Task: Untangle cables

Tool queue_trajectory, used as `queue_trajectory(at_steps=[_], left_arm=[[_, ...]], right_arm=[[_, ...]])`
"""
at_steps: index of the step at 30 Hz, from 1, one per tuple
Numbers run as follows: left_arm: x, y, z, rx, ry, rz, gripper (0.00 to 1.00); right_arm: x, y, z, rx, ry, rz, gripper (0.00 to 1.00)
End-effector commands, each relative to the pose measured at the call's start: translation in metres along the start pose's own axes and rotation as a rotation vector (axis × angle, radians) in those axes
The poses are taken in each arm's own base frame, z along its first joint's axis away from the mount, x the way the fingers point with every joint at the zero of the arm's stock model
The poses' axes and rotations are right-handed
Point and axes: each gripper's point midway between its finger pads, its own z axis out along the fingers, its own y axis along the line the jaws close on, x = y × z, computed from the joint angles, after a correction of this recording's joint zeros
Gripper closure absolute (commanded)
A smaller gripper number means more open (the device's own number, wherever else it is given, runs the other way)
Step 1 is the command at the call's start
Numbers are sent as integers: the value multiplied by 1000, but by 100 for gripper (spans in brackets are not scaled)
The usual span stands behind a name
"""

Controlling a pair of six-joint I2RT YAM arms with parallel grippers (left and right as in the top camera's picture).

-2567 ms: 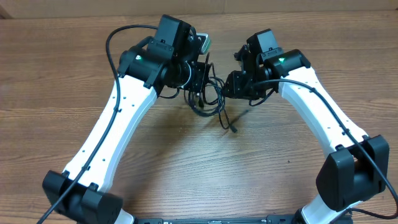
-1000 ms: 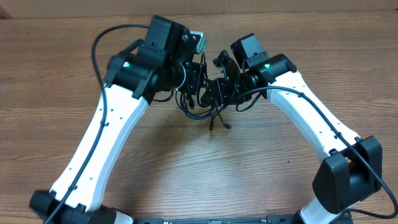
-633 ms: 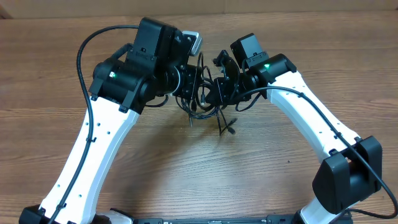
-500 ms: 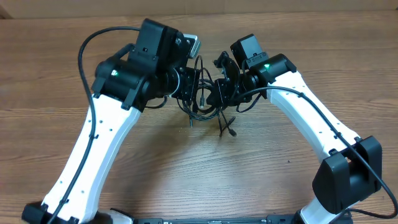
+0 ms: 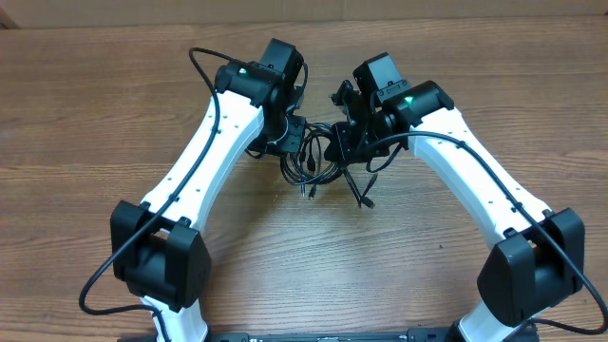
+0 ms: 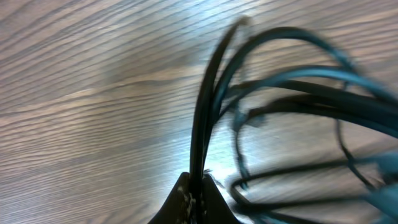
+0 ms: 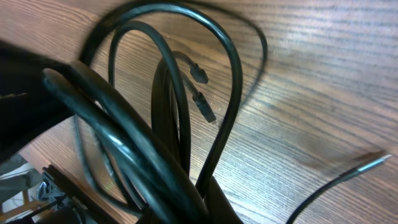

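The strands go up and left in the overhead view next, then toward the wood between both arms, where my left gripper releases them, because loops hang bunched.
The cables [image 5: 319, 163] are a tangle of thin black cords hanging between my two grippers just above the wooden table [image 5: 95, 114]. My left gripper [image 5: 295, 140] is shut on strands at the bundle's left side. In the left wrist view its tips [image 6: 198, 182] pinch two or three parallel strands [image 6: 205, 118] that rise and fan into loops. My right gripper [image 5: 340, 142] is shut on the bundle's right side. In the right wrist view its tips [image 7: 209, 186] clamp cable loops [image 7: 230, 68], and two small plugs [image 7: 203, 107] dangle inside. Two loose ends [image 5: 364, 199] trail toward the front.
Both white arms reach in from the near table edge, each with a thick black wire [image 5: 204, 59] looping along it. A thin loose strand [image 7: 348, 171] hangs above the wood at the lower right of the right wrist view.
The right gripper has shut on the bundle. The left arm has dropped lower and swung right with its strands, and the tangle has shifted slightly right and toward the front.
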Motion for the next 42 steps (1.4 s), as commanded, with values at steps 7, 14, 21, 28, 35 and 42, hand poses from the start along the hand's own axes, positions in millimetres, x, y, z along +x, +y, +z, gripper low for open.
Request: queue_trajectory(at_steps=[7,14,21,28,35,42], left_arm=[[6,69,-7,-212,22,-122,96],[14,103,-12,-217,54,-216,96],[15,121,-32,-218,4,-264,96],[16,139,-82,-214,-149,-329,96],[21,141,-138,-49,-333,-411,96],[0,54,-163,389,-424,-116,96]], right_arm=[[-28,-24,-67,161,-218,108,90],[-19,-80,-86,357,-229,267,91],[-1,-116,-102,545,-207,348,91],[15,-148,-125,768,-219,427,82],[18,-155,-133,821,-266,525,78],[-6,-95,-90,402,-178,261,70]])
